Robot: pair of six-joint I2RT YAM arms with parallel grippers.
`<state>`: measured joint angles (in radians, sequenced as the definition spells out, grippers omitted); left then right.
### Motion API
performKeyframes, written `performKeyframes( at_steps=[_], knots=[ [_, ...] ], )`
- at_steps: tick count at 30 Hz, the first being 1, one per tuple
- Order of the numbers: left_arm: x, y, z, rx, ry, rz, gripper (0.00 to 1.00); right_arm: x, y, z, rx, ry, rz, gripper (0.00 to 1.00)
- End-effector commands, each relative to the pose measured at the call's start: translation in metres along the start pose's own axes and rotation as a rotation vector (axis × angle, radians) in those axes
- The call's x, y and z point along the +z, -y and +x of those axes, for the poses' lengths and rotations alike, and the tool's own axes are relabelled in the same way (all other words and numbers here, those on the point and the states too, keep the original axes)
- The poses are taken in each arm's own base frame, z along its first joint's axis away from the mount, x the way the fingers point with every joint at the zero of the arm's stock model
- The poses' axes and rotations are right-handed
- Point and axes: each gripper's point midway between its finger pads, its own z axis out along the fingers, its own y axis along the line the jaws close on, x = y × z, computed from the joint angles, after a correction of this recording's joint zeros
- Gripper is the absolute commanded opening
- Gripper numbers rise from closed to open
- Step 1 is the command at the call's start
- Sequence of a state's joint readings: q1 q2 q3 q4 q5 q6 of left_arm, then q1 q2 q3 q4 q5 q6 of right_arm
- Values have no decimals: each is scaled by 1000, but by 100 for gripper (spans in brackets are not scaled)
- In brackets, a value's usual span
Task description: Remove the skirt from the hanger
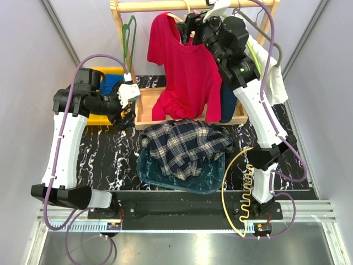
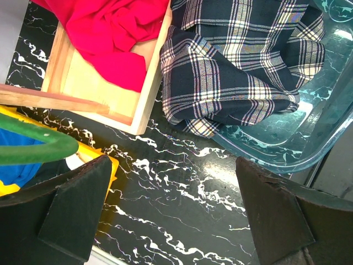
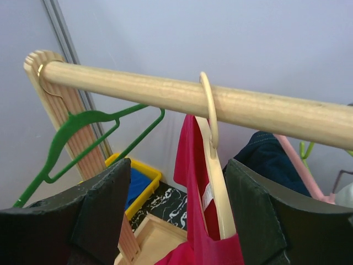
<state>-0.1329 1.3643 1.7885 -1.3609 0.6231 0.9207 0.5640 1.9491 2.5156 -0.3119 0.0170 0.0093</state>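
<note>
The right gripper moves toward the rod and to the right in the wrist view next, as the cream hanger's neck lies ahead, nearer that side's finger.
Dark navy trousers hang on the rack, mostly hidden behind my right arm. In the right wrist view the trousers show just right of the red T-shirt, with the pale pink hanger sloping down beside them. My right gripper is up at the wooden rod. It is open, its jaws either side of the cream hanger that carries the red T-shirt, touching nothing. My left gripper is open and empty low over the black marble table.
A green hanger hangs at the rod's left end and a grey hanger at the right. The plaid shirt lies in a clear teal tub. The rack's wooden base tray and a yellow bin stand nearby.
</note>
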Motion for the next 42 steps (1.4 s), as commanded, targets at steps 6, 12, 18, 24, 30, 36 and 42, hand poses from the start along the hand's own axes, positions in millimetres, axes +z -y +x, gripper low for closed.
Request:
performKeyframes(
  at_steps=[6, 12, 18, 24, 30, 36, 42],
  knots=[
    [-5, 26, 11, -44, -31, 76, 99, 24, 9, 47, 7, -70, 6, 77],
    [-5, 25, 11, -47, -37, 74, 99, 31, 16, 52, 2, -66, 18, 76],
    [-2, 25, 11, -51, -31, 84, 99, 27, 17, 45, -10, -59, 17, 75],
    [-1, 26, 11, -60, -28, 91, 99, 23, 35, 22, -108, -9, 67, 75],
    [1, 28, 12, -76, -30, 105, 99, 20, 67, 5, -81, 33, 106, 76],
    [2, 28, 11, -76, -26, 107, 99, 25, 59, 23, -11, -5, 45, 76],
    [3, 28, 15, -86, -37, 111, 99, 30, 39, 34, 63, -25, -51, 74]
  ],
)
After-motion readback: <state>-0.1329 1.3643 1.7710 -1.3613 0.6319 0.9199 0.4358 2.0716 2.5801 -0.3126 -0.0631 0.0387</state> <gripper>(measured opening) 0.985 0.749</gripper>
